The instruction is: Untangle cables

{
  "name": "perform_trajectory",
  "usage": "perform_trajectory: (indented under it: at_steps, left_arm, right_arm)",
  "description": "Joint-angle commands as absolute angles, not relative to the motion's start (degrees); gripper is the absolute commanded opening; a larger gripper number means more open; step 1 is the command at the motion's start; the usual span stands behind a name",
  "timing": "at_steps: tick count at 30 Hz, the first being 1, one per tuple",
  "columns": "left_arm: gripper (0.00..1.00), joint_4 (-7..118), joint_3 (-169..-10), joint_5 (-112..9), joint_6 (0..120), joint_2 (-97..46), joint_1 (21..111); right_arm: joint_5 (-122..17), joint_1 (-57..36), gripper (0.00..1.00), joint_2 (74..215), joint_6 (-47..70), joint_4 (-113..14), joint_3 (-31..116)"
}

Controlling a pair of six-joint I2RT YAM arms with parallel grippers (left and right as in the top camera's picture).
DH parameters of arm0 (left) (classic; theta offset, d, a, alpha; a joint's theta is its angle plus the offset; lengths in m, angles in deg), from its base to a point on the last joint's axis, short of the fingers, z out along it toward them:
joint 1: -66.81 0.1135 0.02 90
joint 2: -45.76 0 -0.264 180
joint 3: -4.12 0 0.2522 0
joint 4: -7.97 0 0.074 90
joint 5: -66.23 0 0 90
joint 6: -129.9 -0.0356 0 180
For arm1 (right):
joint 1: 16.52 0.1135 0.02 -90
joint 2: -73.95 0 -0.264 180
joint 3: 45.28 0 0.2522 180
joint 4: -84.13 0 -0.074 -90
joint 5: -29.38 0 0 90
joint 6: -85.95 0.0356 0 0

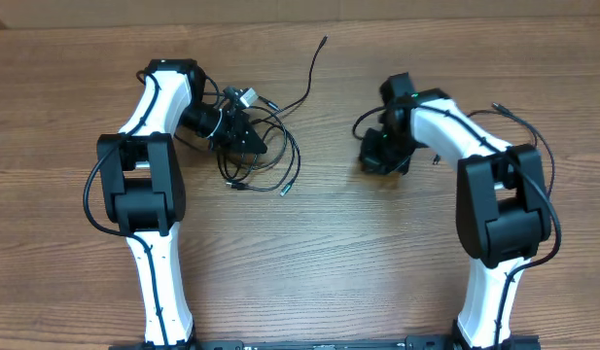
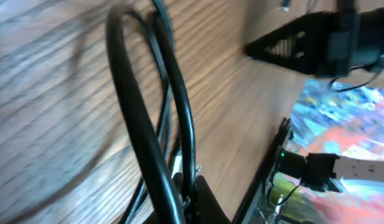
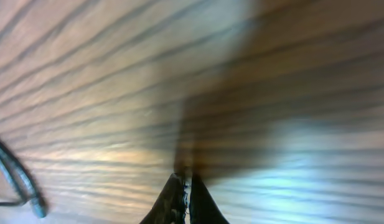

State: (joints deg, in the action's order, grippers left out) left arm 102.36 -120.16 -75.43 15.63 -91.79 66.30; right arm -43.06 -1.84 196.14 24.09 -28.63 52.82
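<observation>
Next, my left gripper lifts the bunched loop high above the table, then releases it.
The tangle of thin black cables (image 1: 272,160) lies on the wooden table at the upper left, with one strand (image 1: 310,80) trailing up and away. My left gripper (image 1: 253,142) sits on the tangle. In the left wrist view it (image 2: 190,196) is shut on a cable loop (image 2: 179,106) that rises from between its fingers, beside a second, thicker-looking loop (image 2: 132,106). My right gripper (image 1: 379,159) rests low over bare table to the right, shut (image 3: 187,184), with nothing clearly between its fingers. A cable end with a plug (image 3: 36,205) lies to its left, apart from it.
The short black curve (image 1: 358,126) just left of the right arm is the arm's own wire. The right arm's wrist (image 2: 316,40) shows in the left wrist view. Table front edge and arm bases (image 1: 319,342) run along the bottom. Bare wood (image 1: 319,253) spans between the arms.
</observation>
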Motion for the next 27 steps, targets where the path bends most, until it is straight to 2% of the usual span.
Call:
perform_trajectory:
  at_steps: [1,3,9,16,19,21,27]
  left_arm:
    - [0.04,102.6,-120.9,-78.1,14.0,-84.4,66.1]
    - [0.04,101.9,-120.9,-75.3,16.9,-81.1,65.6]
    - [0.04,97.2,-120.9,-54.4,34.5,-68.4,63.0]
    - [0.08,96.5,-120.9,-34.6,47.5,-56.6,58.0]
    - [0.16,96.5,-120.9,-28.2,50.5,-54.0,55.2]
    - [0.18,96.5,-120.9,-25.3,50.7,-53.4,53.3]
    - [0.29,96.4,-120.9,-21.5,50.6,-53.7,49.8]
  right_arm:
    - [-45.9,-0.1,0.05,200.1,26.1,-29.5,49.1]
    - [-45.9,0.0,0.05,200.1,26.1,-29.9,49.1]
    - [-45.5,0.0,0.05,200.1,26.1,-30.2,49.1]
    - [-45.5,0.0,0.05,200.1,25.9,-30.2,49.1]
    - [-45.5,0.0,0.07,200.1,25.9,-30.2,49.1]
    - [-45.5,0.0,0.08,200.1,25.9,-30.2,49.1]
    - [-45.5,0.0,0.08,200.1,25.9,-30.2,49.1]
